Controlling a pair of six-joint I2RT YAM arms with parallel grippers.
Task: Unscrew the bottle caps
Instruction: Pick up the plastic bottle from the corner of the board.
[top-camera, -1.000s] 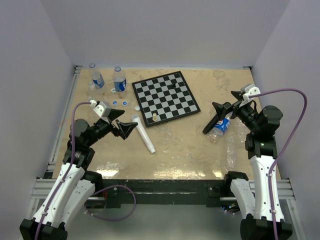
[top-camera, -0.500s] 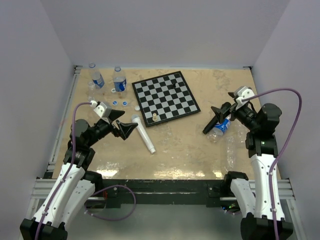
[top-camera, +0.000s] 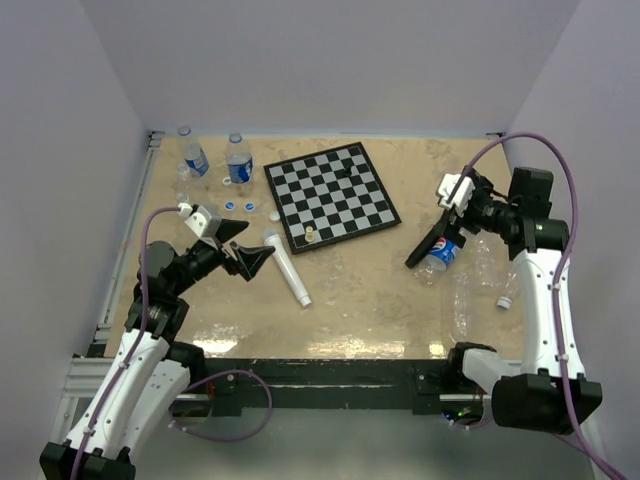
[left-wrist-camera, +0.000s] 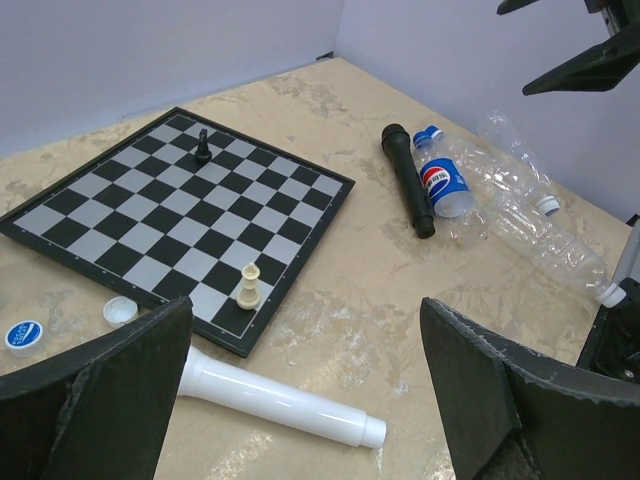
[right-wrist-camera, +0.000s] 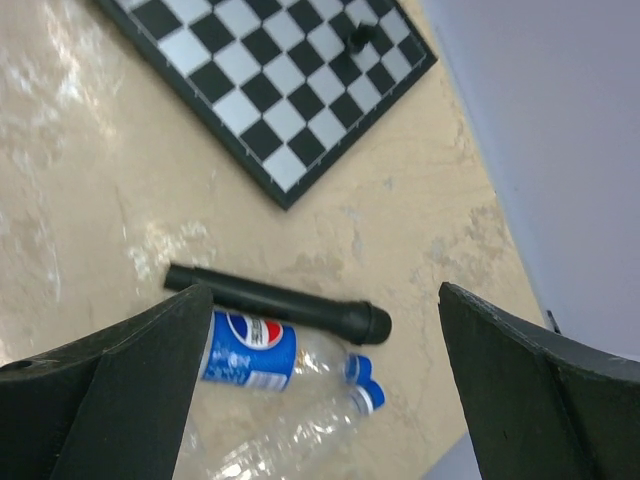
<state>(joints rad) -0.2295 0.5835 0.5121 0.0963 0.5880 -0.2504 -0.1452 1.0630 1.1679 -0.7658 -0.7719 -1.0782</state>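
I will next lower my right gripper's open fingers around the body behind the neck (right-wrist-camera: 318, 428) of the second clear bottle below, as its blue cap is still on.
A Pepsi-labelled bottle (top-camera: 443, 252) lies at the right with its blue cap (right-wrist-camera: 358, 368) on. It also shows in the left wrist view (left-wrist-camera: 445, 185). A second clear bottle (right-wrist-camera: 270, 440) with a blue cap (right-wrist-camera: 372, 397) lies against it. Two more clear bottles (top-camera: 462, 300) with white caps (left-wrist-camera: 545, 205) lie nearby. Two labelled bottles (top-camera: 238, 160) stand at the back left, with loose caps (top-camera: 247, 205) in front of them. My right gripper (top-camera: 465, 210) is open and empty above the Pepsi bottle. My left gripper (top-camera: 250, 245) is open and empty over the white microphone (top-camera: 287, 268).
A chessboard (top-camera: 330, 195) lies in the middle with a pale piece (left-wrist-camera: 248, 287) and a dark piece (left-wrist-camera: 202, 146). A black microphone (top-camera: 425, 245) lies beside the Pepsi bottle. White walls close in the table on three sides.
My right arm has risen and swung back and to the right, and its gripper now points down over the Pepsi bottle. The left arm has not moved.
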